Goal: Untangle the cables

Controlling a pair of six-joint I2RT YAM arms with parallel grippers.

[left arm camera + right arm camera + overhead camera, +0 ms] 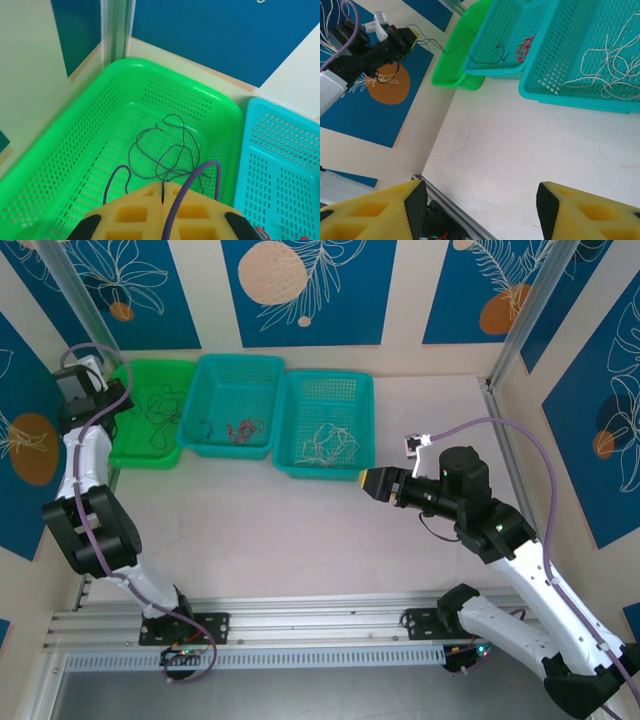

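Observation:
The left gripper will next rise to pull the dark cable out of the middle teal basket. It will then go down and release the cable over the green basket [150,416] [159,152] below.
My left gripper [162,192] hangs over the green basket [75,150] at the far left, shut on a thin dark cable [165,150] whose snarl lies on the basket floor. A purple cable [200,170] loops over its yellow jaws. In the right wrist view the left gripper [412,37] trails a dark strand towards the baskets. Red cables [243,427] lie in the middle teal basket [232,365]. White cables [330,440] lie in the right teal basket [325,468]. My right gripper [365,483] stands open, holding nothing, above bare table beside that basket's front right corner.
The three baskets stand side by side along the back of the table [300,530]. Patterned walls close in the left, back and right. A metal rail [300,625] with both arm bases runs along the near edge.

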